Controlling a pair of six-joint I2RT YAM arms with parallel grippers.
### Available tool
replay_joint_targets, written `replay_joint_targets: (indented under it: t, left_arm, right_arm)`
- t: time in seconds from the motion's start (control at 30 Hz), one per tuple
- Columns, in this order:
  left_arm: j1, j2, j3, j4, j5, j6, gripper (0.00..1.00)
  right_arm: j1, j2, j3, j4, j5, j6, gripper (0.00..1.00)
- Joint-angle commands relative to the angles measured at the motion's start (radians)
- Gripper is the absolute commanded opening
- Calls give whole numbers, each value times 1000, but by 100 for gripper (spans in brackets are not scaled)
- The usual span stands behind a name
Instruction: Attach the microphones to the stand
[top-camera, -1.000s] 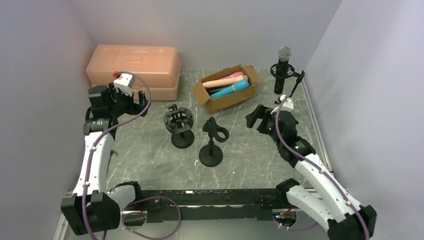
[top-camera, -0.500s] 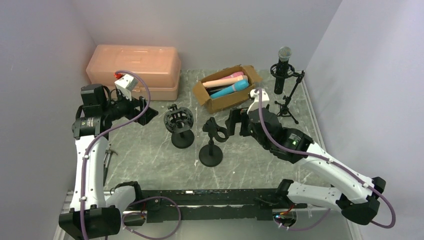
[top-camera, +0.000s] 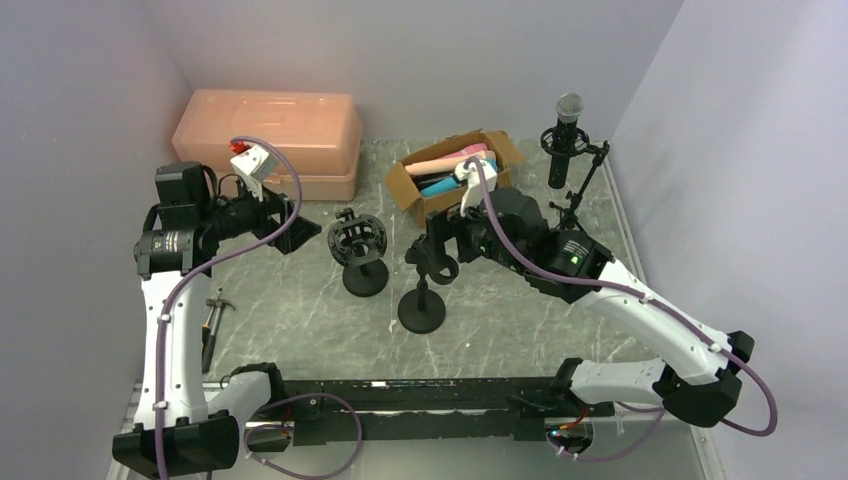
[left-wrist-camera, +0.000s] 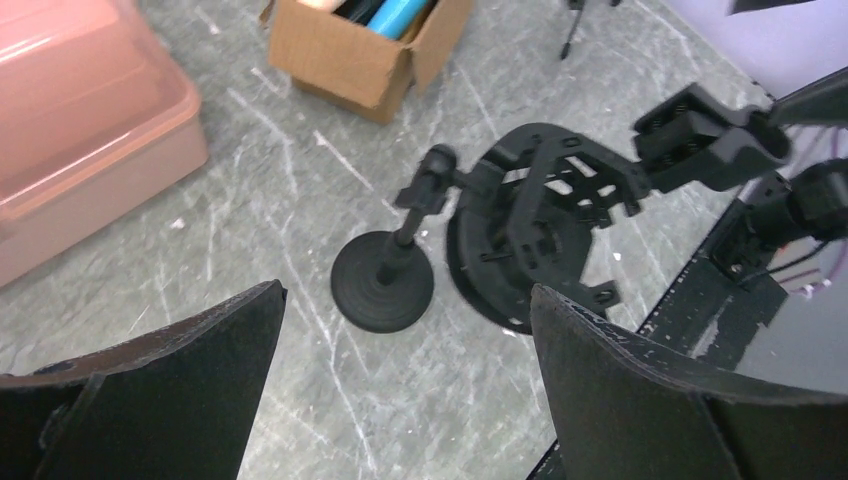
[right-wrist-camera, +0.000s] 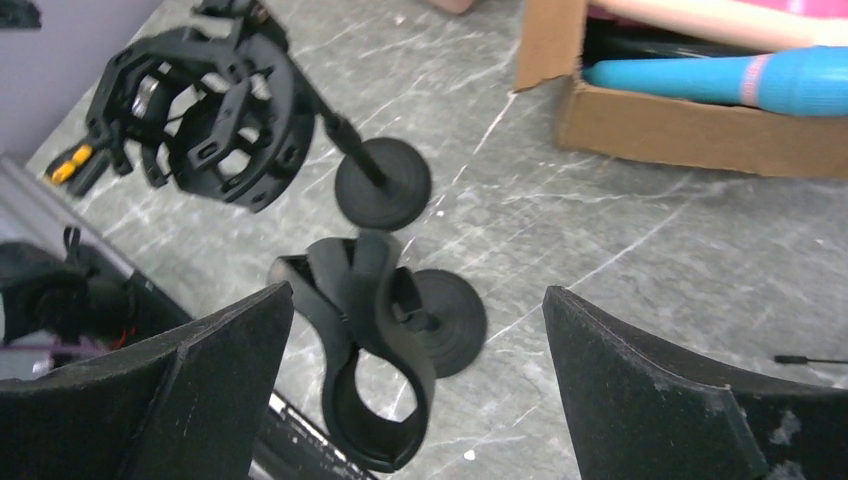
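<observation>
The left gripper moves toward the right in the top view onto the shock mount's holder plate next, as that empty mount stands just beyond its open fingers.
Several microphones lie in an open cardboard box (top-camera: 428, 200): a teal one (right-wrist-camera: 740, 75), a peach one (top-camera: 440, 162) and a pink one (top-camera: 470, 150). Another microphone (top-camera: 568, 125), with a silver mesh head, stands upright in a tripod stand at the back right. A clip stand (top-camera: 430, 265) and a shock-mount stand (top-camera: 357, 240) stand mid-table with nothing in them. My right gripper (right-wrist-camera: 417, 295) is open just right of the clip (right-wrist-camera: 365, 340). My left gripper (left-wrist-camera: 408, 290) is open above the table, left of the shock mount (left-wrist-camera: 545, 215).
A peach lidded plastic bin (top-camera: 270, 140) sits at the back left, behind my left arm. A black rail (top-camera: 420, 395) runs along the near edge. Walls close in the left, back and right sides.
My right arm has swung left from the right side of the table to beside the clip stand. My left gripper has turned toward the shock-mount stand. Both stay open.
</observation>
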Motion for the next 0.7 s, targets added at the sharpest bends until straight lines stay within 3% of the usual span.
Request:
replay_joint_targets:
  t: [0.0,0.17,0.43,0.47,0.67]
  left_arm:
    - [-89,7,73,-26,44,4,99]
    - [-326,56,119,-8,-161,12,99]
    - [-414,230,231,-15,-388,41,99]
    - [-419,242,243,-25,-394,50,96]
    - [-452,259,260,-87,-421,139,52]
  right_arm:
    - [24,39,62,-48,-136,-77,100]
    - [49,64,66,-65,-152,-80,100]
    - [51,65,0,-34,-120,-61,90]
    - [51,69,-3,-31,-119,-60,87]
    - [51,79,-16,-24,-103,-71,80]
